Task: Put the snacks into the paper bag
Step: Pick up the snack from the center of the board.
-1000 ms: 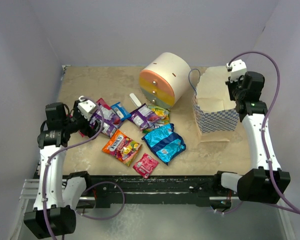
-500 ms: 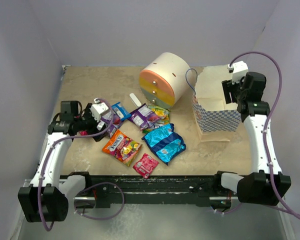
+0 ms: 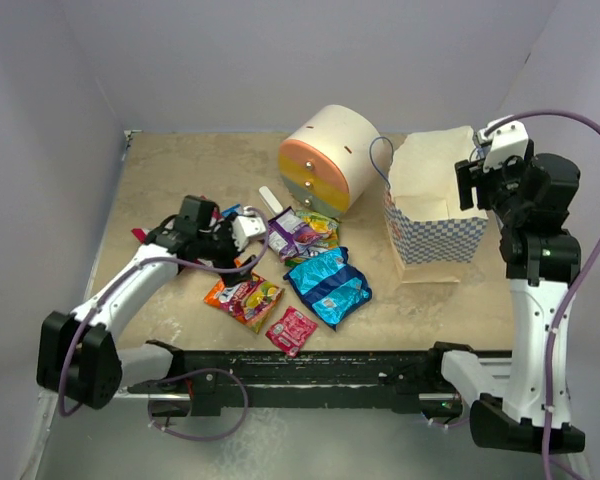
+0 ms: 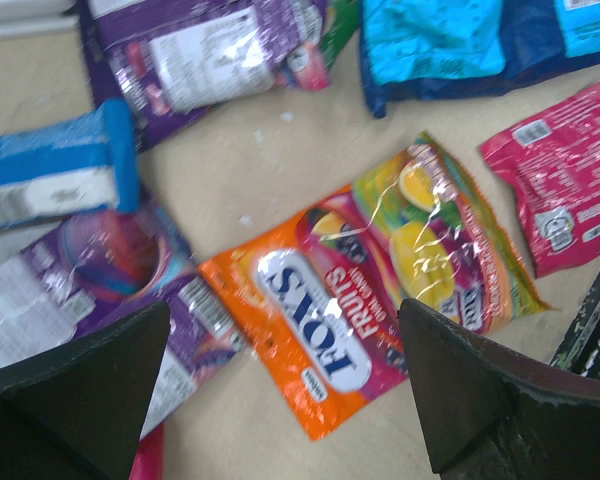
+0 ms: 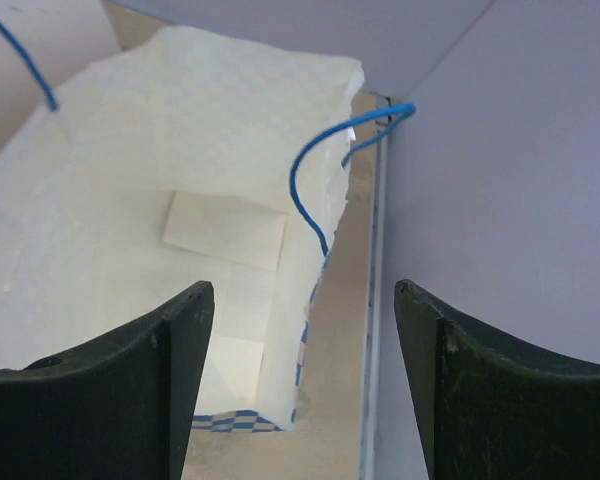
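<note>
The blue packet's corner [image 3: 291,277] [image 4: 378,98] by the orange one lies uncovered below. My left gripper crosses to its right in the top view and descends to that corner next.
Several snacks lie on the table left of centre: an orange packet [image 3: 245,297], a pink one [image 3: 291,331], a blue one [image 3: 327,285] and a purple one [image 3: 295,232]. My left gripper [image 3: 242,232] is open and empty, hovering over them. In the left wrist view the left gripper [image 4: 283,330] straddles the orange packet [image 4: 360,320], with the pink [image 4: 565,200], blue [image 4: 450,45] and purple [image 4: 200,50] packets around it. The paper bag [image 3: 435,200] stands open at the right. My right gripper [image 3: 477,170] is open and empty above its right rim [image 5: 305,300]. The bag's inside [image 5: 180,200] looks empty.
A cream round drawer unit [image 3: 328,160] stands behind the snacks, left of the bag. A small white stick [image 3: 272,200] lies beside it. The enclosure wall [image 5: 500,200] is close to the bag's right side. A black rail [image 3: 330,365] runs along the near edge.
</note>
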Tool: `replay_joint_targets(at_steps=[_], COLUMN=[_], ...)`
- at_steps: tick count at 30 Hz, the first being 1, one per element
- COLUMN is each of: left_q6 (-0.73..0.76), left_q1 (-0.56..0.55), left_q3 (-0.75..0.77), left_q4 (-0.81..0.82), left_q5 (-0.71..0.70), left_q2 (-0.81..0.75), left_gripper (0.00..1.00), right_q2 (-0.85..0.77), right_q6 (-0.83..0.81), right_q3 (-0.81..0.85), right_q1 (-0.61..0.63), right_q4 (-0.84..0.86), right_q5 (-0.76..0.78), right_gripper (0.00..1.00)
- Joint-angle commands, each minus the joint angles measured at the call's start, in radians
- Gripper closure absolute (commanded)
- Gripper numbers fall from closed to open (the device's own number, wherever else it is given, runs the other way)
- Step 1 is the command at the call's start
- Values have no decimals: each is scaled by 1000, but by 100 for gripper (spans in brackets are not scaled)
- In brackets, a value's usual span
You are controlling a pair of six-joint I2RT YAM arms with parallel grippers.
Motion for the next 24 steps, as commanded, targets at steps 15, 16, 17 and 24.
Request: replay_joint_targets(at_steps=[15,16,17,24], left_q6=[-140,-132,-129,-113], left_q1=[-298,-305,-312,-376], left_q3=[203,202,200,186], left_q4=[315,323,332,354], left_q5=[71,65,61,82], left_q2=[480,490,498,545], left_gripper=[14,15,16,24], right_q2=[-27,-29,-32,-43], right_q6=[-16,-14,-10,7], right_q3=[5,0,-7,-45], right_q1=[-4,-4,-4,-4], right_q4=[-87,-84,-79,-64], right_q5=[-356,-359,-361,-367], right_gripper=[24,24,24,23])
